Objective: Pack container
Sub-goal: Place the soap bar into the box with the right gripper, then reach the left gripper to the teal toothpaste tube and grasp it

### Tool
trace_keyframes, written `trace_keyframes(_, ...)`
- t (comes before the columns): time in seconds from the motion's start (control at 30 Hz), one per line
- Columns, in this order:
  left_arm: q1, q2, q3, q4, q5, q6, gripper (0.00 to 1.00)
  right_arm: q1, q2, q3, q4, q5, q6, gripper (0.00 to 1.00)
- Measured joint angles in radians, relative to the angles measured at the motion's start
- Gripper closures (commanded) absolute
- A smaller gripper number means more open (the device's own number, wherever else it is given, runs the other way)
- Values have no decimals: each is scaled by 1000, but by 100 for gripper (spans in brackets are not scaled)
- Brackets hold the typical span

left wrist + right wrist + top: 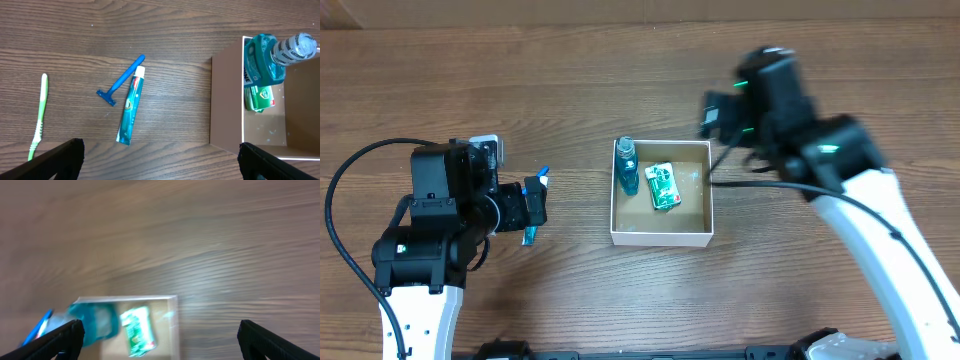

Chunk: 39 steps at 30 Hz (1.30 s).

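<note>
Next, my left gripper lowers its open fingers astride the body of the teal toothpaste tube (131, 106) behind the white cap, then closes.
The container (660, 238), a square white-walled box with a brown floor, stands mid-table. In it are a blue mouthwash bottle (626, 166) and a green packet (663, 187). My left gripper (532, 205) is open and empty, left of the box, over a teal toothpaste tube (131, 106) and a blue razor (121, 80). A green toothbrush (39, 117) lies further left. My right gripper (720, 115) is open and empty, raised beyond the box's far right corner. The blurred right wrist view shows the container (172, 325), bottle (92, 322) and packet (137, 330).
Bare wooden table lies all round the box. The left arm's cable loops at the left edge (335, 190). The right arm reaches in from the lower right (880, 230).
</note>
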<state>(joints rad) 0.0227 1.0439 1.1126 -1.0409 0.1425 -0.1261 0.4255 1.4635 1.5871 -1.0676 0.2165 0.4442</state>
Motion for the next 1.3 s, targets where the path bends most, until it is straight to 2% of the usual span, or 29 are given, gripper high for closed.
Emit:
trace_keyframes(0.17,0,0,1,-32,-35,1,0,-254,20,-26,-145,-34,-1,0)
trace_keyframes(0.33,0,45,69,-126,-83,1,0,-383,4,-121,-180,-69,-30,0)
trace_keyframes(0.47,0,168,152,-161,-114,5,0,-439,-31,-237,-187,-84,-15,0)
trace_keyframes(0.63,0,307,157,-119,-124,64,0,-476,-39,-354,-182,-101,24,0)
trace_keyframes(0.87,0,534,160,25,-127,163,0,-476,-39,-383,-158,-128,26,0)
trace_keyframes(1.0,-3,655,160,12,-120,157,4,-476,-39,-383,-155,-135,24,0)
trace_keyframes(1.13,-55,728,160,-3,-96,155,0,-476,-39,-383,-152,-139,23,0)
trace_keyframes(1.3,-106,818,160,-5,-85,144,0,-476,-39,-383,-158,-139,21,0)
